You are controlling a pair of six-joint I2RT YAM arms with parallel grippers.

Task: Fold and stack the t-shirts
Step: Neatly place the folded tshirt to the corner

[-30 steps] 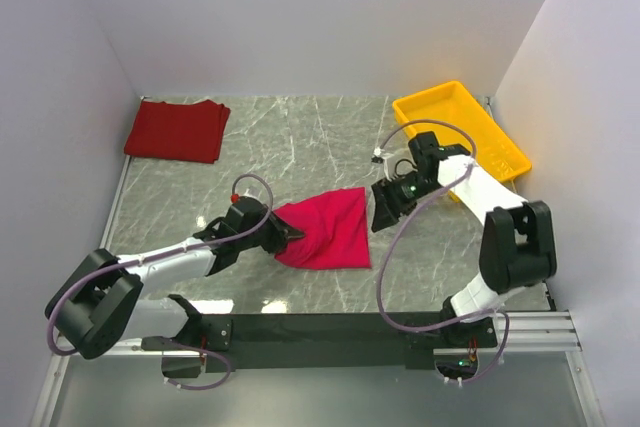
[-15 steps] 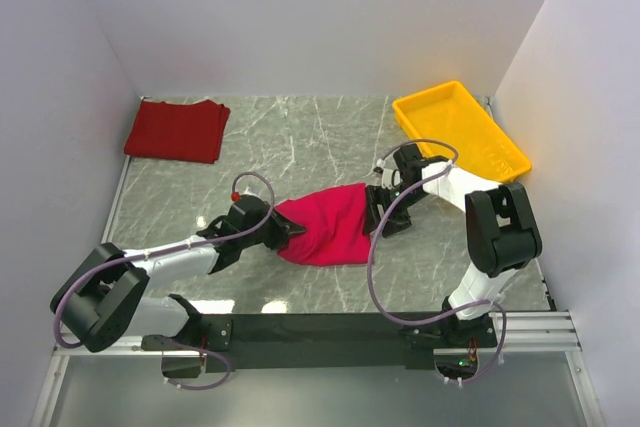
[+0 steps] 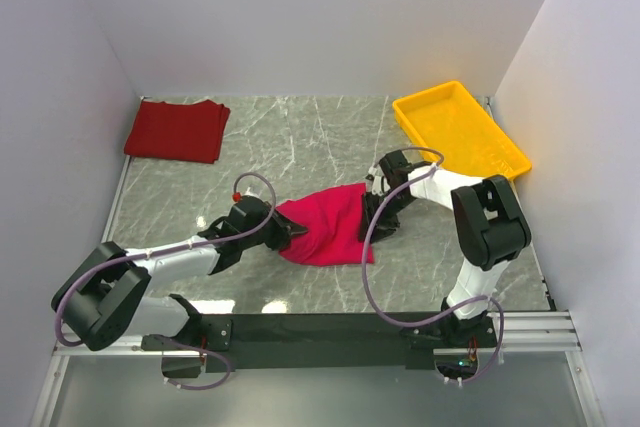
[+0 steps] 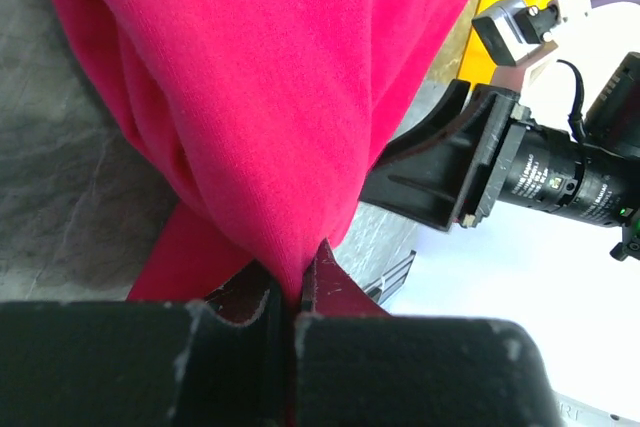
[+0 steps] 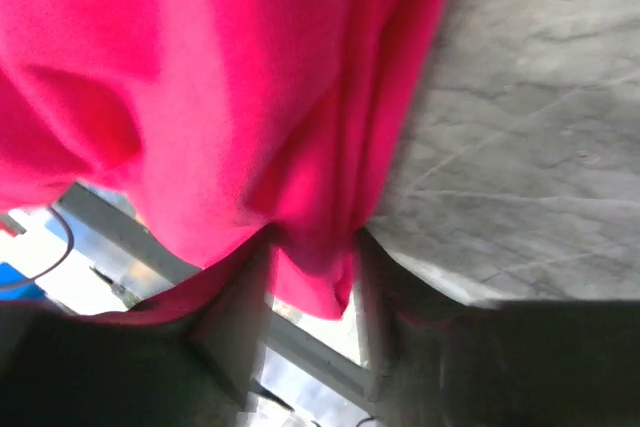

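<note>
I will next move the gathered end of the crimson t-shirt in my left gripper to the right in the top view, along with the rest of the t-shirt (image 3: 324, 229) (image 4: 270, 77), and let it go.
The crimson t-shirt (image 3: 330, 227) lies bunched on the marble table between my two arms. My left gripper (image 3: 290, 232) is shut on its left end, and in the left wrist view the cloth (image 4: 270, 97) is pinched at the fingertips (image 4: 300, 282). My right gripper (image 3: 372, 215) is at the shirt's right edge. In the right wrist view a fold of the shirt (image 5: 200, 97) hangs between its fingers (image 5: 235, 317), which stand apart around it (image 5: 305, 267). The maroon t-shirt (image 3: 177, 129) lies folded at the back left.
A yellow tray (image 3: 415, 107) sits at the back right, just behind the right arm. White walls close in the table on three sides. A black rail (image 3: 320, 327) carries the arm bases along the near edge.
My right gripper has moved left from beside the tray to the crimson shirt's right edge, and its jaws have narrowed around the cloth. The left gripper has kept its hold.
</note>
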